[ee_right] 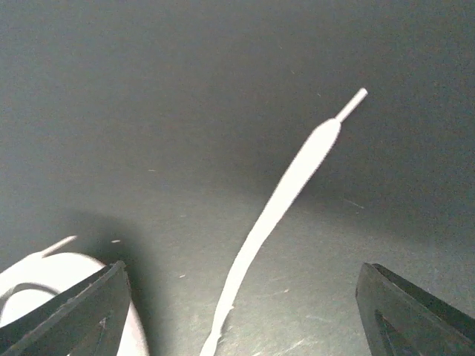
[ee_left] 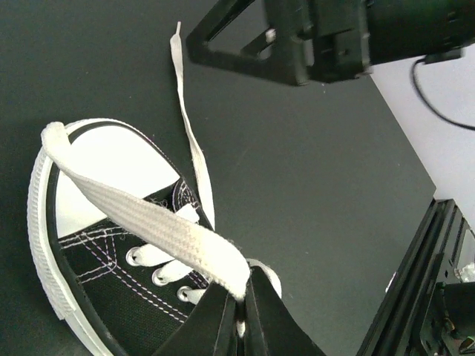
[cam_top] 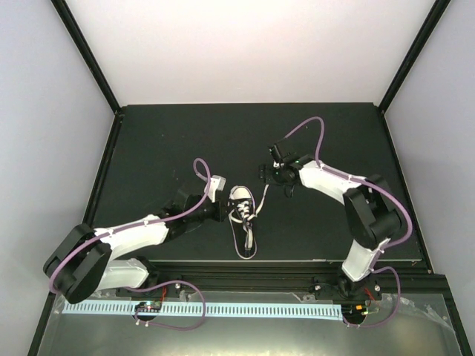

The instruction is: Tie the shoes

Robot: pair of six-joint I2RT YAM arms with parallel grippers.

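My right gripper lowers onto the flat band behind the tip [cam_top: 267,187] [ee_right: 288,191] next, since the lace end lies on the mat below it, between its open fingers.
The black canvas sneaker [cam_top: 244,222] lies mid-table, with its white toe cap [ee_left: 111,167] pointing away from the arms. My left gripper [cam_top: 225,211] reaches in from the left and is shut on one white lace [ee_left: 148,222] at the eyelets [ee_left: 239,297]. That lace's loose end hangs over the toe cap. The other lace [cam_top: 263,196] trails toward the far right, with its tip [ee_right: 355,100] on the mat. My right gripper [cam_top: 277,182] hovers over this lace [ee_right: 282,200], open and empty, with one finger [ee_right: 74,311] on each side [ee_right: 241,326].
The shoe sits on a black mat [cam_top: 171,141] bounded by black frame posts and white walls. A black rail [cam_top: 245,276] runs along the near edge, and it also shows in the left wrist view [ee_left: 430,282]. My right gripper's body [ee_left: 312,37] looms beyond the toe.
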